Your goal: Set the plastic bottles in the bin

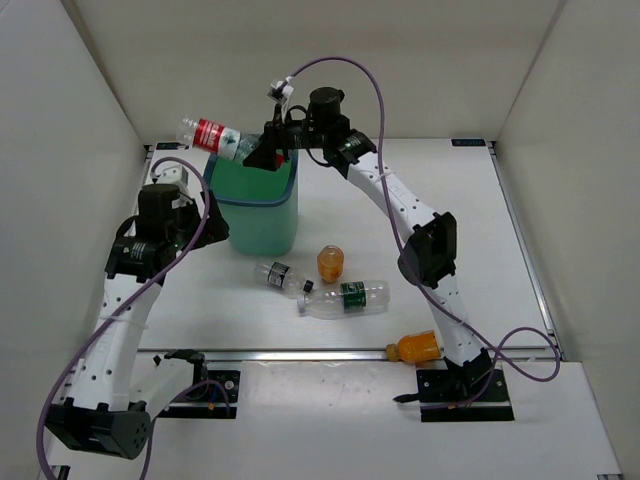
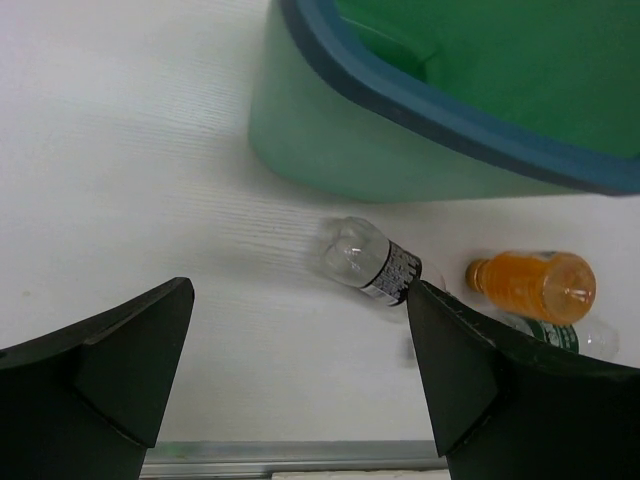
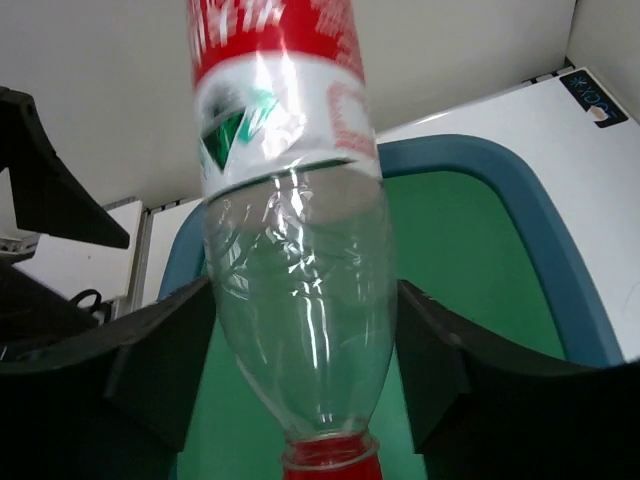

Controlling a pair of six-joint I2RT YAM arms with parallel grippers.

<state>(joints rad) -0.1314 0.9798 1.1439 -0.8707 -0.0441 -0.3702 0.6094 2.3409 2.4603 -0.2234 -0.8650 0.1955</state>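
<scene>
The stubby orange bottle is below the left gripper and to its right in the top view, so the left gripper needs to swing across and down onto the orange bottle.
My right gripper (image 1: 268,152) is letting go of a clear bottle with a red label (image 1: 213,134), tilted over the back rim of the teal bin (image 1: 262,215). In the right wrist view the bottle (image 3: 290,270) sits cap-down between my fingers (image 3: 160,370), above the bin's green inside (image 3: 470,270). My left gripper (image 1: 180,222) is open and empty beside the bin's left wall. In the left wrist view its gripper (image 2: 300,370) hovers over the table near a clear dark-label bottle (image 2: 370,260).
On the table in front of the bin lie the dark-label bottle (image 1: 280,275), a stubby orange one (image 1: 330,262) and a clear green-label one (image 1: 345,297). A second orange bottle (image 1: 415,348) lies at the near edge by the right arm's base. White walls close in the sides.
</scene>
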